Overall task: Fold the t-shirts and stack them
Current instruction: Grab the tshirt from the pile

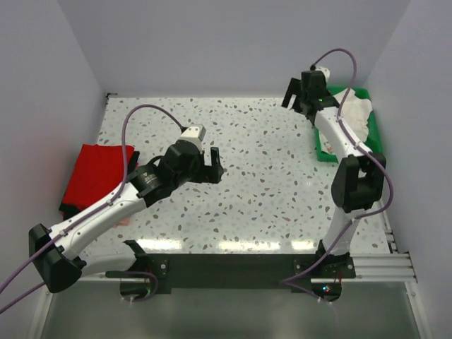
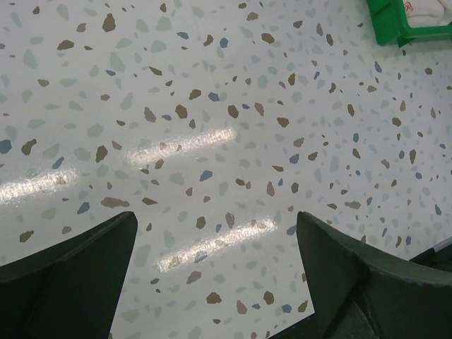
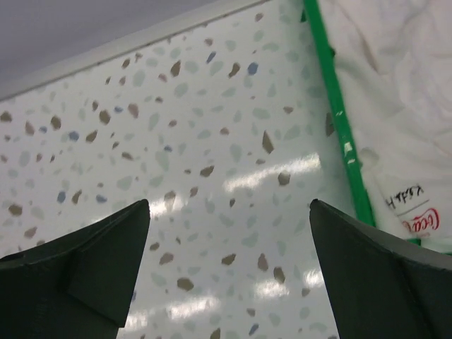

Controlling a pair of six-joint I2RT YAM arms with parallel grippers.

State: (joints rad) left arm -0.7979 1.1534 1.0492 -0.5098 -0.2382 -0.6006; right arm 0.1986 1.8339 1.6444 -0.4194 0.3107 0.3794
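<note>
I should cross the tray's rim with my right gripper and go down to the cream-white t-shirt's middle [image 3: 397, 92], which lies below it and to its right in the top view.
A folded bright red t-shirt [image 1: 93, 174] lies at the table's left edge on top of a darker one [image 1: 68, 210]. A cream-white t-shirt [image 1: 357, 115] lies crumpled in the green tray [image 1: 326, 152] at the back right; its white cloth with a red label [image 3: 395, 92] fills the right of the right wrist view. My left gripper [image 1: 217, 164] is open and empty over the bare table, right of the red shirt. My right gripper [image 1: 296, 95] is open and empty above the table, just left of the tray. Both wrist views show only speckled tabletop between the fingers.
The green tray's rim [image 3: 339, 120] runs close to my right gripper's right finger [image 3: 381, 282]. A corner of the tray [image 2: 409, 25] shows at the top right of the left wrist view. White walls close the table at back and sides.
</note>
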